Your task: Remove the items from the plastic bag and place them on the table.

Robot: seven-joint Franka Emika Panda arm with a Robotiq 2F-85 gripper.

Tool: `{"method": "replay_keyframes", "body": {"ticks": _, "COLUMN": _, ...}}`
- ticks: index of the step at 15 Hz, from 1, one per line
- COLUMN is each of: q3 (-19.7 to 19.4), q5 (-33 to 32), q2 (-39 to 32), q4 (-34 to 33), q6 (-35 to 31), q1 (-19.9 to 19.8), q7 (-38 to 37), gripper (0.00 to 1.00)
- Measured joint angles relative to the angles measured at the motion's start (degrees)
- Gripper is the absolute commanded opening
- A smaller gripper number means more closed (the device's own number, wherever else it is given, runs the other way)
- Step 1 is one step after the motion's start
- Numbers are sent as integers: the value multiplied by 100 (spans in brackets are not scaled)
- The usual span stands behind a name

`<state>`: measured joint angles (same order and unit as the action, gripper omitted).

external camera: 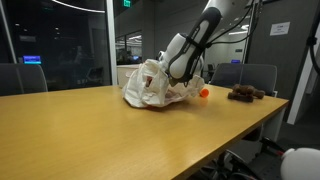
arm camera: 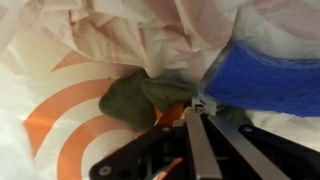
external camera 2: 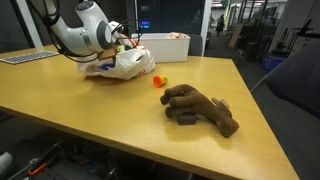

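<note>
Next, my gripper rises out of the bag with the red and dark toy, which will slip from the closed fingers and drop onto the tabletop between bag (arm camera: 60, 110) and plush toy.
A white plastic bag with an orange logo (external camera: 148, 88) lies on the wooden table (external camera: 120, 130); it shows in both exterior views (external camera 2: 125, 66). My gripper (arm camera: 203, 106) is pushed inside the bag (arm camera: 60, 110). Its fingers are pressed together and pinch a small white tag at their tips. A green cloth item (arm camera: 135, 100) lies just left of the tips and a blue item (arm camera: 270, 80) to their right. In the exterior views the bag hides the fingertips. A brown plush toy (external camera 2: 200, 108) and a small orange item (external camera 2: 160, 80) lie on the table outside the bag.
A white bin (external camera 2: 165, 47) stands behind the bag at the table's far edge. The plush toy (external camera: 246, 94) and orange item (external camera: 204, 94) sit near the bag. Office chairs (external camera: 250, 75) stand around the table.
</note>
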<state>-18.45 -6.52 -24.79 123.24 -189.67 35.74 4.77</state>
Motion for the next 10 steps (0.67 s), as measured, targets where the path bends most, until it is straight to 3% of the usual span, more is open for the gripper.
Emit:
{"method": "replay_keyframes", "body": {"ticks": 3, "q3": -131, "q5": 1, "q2": 239, "q4": 45, "q6": 585, "q1": 106, "q7": -3, "gripper": 4}}
{"method": "replay_keyframes", "body": {"ticks": 7, "q3": -827, "q5": -147, "q2": 784, "q4": 233, "q6": 1694, "q1": 714, "q7": -48, "gripper": 4}}
{"method": "replay_keyframes", "body": {"ticks": 10, "q3": -1011, "q5": -386, "q2": 1351, "q4": 454, "q6": 2536, "q1": 962, "q7": -57, "gripper": 3}}
